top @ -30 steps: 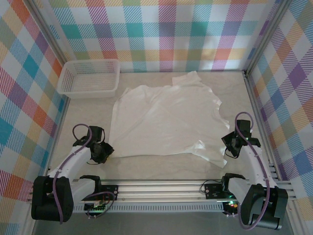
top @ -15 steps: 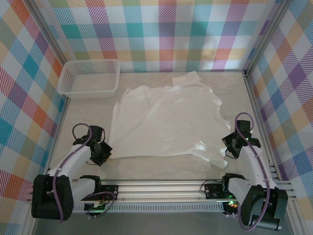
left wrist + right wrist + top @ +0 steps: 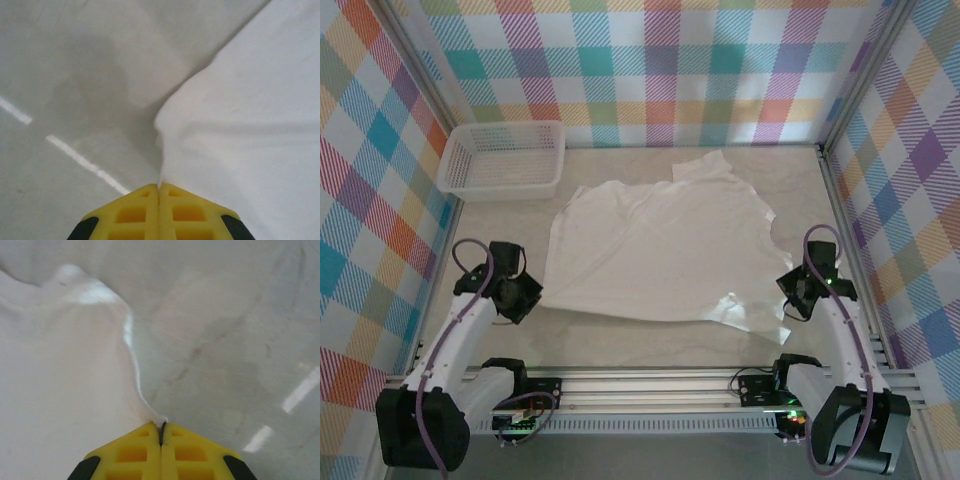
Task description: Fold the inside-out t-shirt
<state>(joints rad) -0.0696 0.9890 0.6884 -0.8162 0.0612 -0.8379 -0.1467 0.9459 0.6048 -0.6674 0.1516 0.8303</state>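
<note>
My left gripper will carry the pinched corner over the cloth, outward along the shirt's side edge (image 3: 553, 247) (image 3: 212, 64) and then down, and let it go, because the shirt lies unfolded.
The inside-out t-shirt (image 3: 660, 240) lies spread out, white and thin, across the middle of the table. My left gripper (image 3: 535, 299) is at its near left corner and my right gripper (image 3: 787, 306) at its near right corner. In the left wrist view the yellow fingers of the left gripper (image 3: 159, 187) are shut, with the edge of the t-shirt (image 3: 240, 125) pinched between them. In the right wrist view the right gripper (image 3: 161, 426) is likewise shut on a bit of the hem of the t-shirt (image 3: 60, 365). The cloth rises slightly toward both grips.
A white mesh basket (image 3: 503, 158) stands at the far left corner. Plaid walls close in the table on three sides. A metal rail (image 3: 650, 385) runs along the near edge between the arm bases. Bare tabletop (image 3: 650, 345) lies between the shirt and the rail.
The left gripper has shut on the near left corner and moved up and a little left. The shirt's near hem has shifted away from the rail. The right gripper has barely moved.
</note>
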